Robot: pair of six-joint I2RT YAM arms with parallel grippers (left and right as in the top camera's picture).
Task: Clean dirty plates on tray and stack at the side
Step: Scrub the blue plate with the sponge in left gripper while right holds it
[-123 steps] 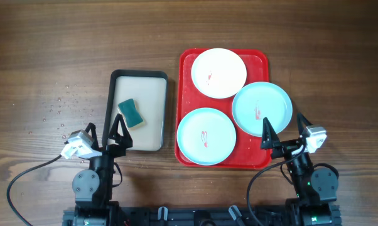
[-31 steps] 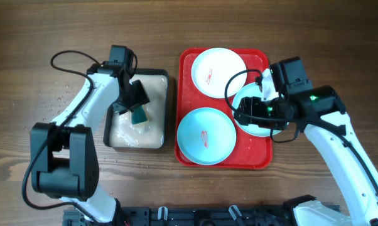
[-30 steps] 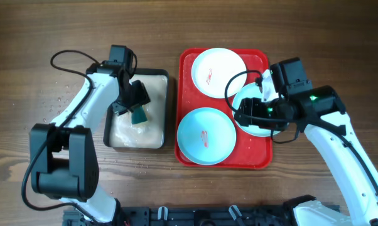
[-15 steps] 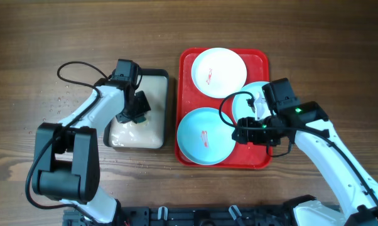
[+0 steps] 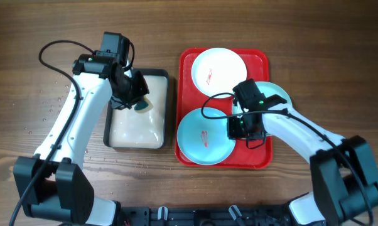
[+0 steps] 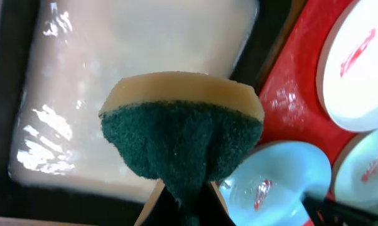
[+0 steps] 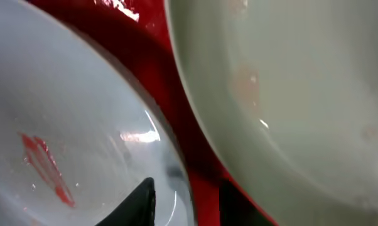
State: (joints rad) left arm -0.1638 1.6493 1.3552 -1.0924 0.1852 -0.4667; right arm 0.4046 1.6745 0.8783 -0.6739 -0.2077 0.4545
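Next I will swing my left gripper across to wipe the front plate, since it's smeared red, then return to release the sponge in the basin's milky water.
Three plates lie on the red tray: a white plate at the back, a pale blue plate at the front left, and a second pale blue plate at the right, half under my right arm. Each visible centre has a red smear. My right gripper stands astride the front plate's right rim, one finger over the plate and one over the tray, small gaps still showing. My left gripper is shut on a green-and-yellow sponge, held above the basin.
A black-rimmed basin of milky water stands left of the tray. Water drops speckle the wooden table further left. In the right wrist view the second pale blue plate lies close beside the gripped rim.
My left gripper shut on the sponge and lifted it out of the water. My right gripper left the right-hand plate, moved to the front plate's right rim, and its jaws narrowed.
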